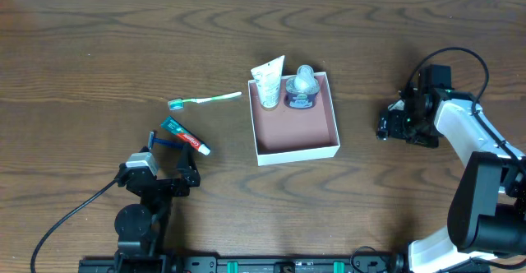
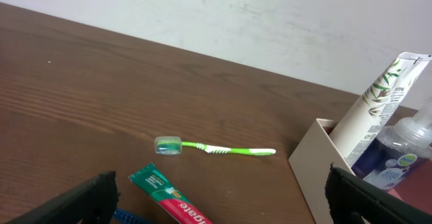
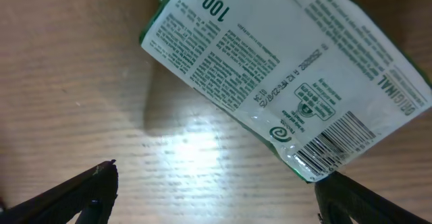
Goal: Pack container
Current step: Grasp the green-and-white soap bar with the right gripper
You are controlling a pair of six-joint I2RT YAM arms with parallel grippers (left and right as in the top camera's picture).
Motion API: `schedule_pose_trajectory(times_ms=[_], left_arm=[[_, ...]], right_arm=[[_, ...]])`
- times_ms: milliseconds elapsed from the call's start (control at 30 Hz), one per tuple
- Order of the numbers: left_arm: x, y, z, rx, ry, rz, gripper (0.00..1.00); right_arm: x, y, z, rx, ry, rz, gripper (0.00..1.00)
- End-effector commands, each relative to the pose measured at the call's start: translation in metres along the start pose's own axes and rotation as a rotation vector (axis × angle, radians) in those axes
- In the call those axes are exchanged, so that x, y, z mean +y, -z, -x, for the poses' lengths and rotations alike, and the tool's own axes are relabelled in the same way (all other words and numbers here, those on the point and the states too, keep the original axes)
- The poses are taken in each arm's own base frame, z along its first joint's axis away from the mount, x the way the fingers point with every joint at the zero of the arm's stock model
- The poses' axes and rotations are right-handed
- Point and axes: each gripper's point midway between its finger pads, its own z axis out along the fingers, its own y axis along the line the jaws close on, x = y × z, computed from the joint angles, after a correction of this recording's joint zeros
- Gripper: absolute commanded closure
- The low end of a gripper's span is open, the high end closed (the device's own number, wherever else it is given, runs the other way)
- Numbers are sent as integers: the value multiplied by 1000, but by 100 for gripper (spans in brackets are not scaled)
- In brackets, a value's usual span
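Note:
The packet lies slanted, off my fingers' gap, so my right gripper will move outward and turn over its barcode end.
The container (image 1: pixel 297 147) is a shallow white box with a reddish-brown inside, at the table's middle. A white tube (image 1: pixel 269 84) and a clear pump bottle (image 1: pixel 302 88) stand in its far end; both also show in the left wrist view, tube (image 2: pixel 378 109) and bottle (image 2: pixel 398 153). A green toothbrush (image 1: pixel 205 100), a toothpaste tube (image 1: pixel 185 136) and a blue razor (image 1: pixel 159 141) lie left of it. My left gripper (image 1: pixel 164 174) is open and empty just in front of the toothpaste (image 2: pixel 169 196). My right gripper (image 3: pixel 216 177) is open low over a white printed packet (image 3: pixel 270 69).
The right arm (image 1: pixel 460 125) reaches in from the right edge, its gripper (image 1: pixel 393 125) right of the container and hiding the packet from above. The left wrist view shows the toothbrush (image 2: pixel 216 148), the container's wall (image 2: pixel 317 163) and a pale wall behind the table.

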Motion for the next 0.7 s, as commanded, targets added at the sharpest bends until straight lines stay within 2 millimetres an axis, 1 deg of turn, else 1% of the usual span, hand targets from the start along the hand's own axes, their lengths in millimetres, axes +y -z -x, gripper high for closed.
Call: schedule_pose_trajectory(times_ms=[0, 133, 300, 400, 500, 567, 667], left_arm=[[4, -3, -15, 35, -16, 4, 2], [4, -3, -15, 35, -16, 4, 2], [4, -3, -15, 35, -16, 4, 2], [4, -3, -15, 35, -16, 4, 2], [4, -3, -15, 35, -16, 4, 2], [4, -3, -15, 35, -16, 4, 2], [4, -3, -15, 35, -16, 4, 2]], right_arm=[[7, 1, 13, -45, -27, 42, 6], [16, 12, 39, -145, 50, 80, 6], [29, 30, 71, -259, 205, 122, 6], [30, 38, 88, -324, 265, 107, 6], [29, 43, 101, -380, 317, 84, 5], [26, 44, 110, -418, 375, 45, 1], [22, 42, 117, -441, 494, -8, 1]])
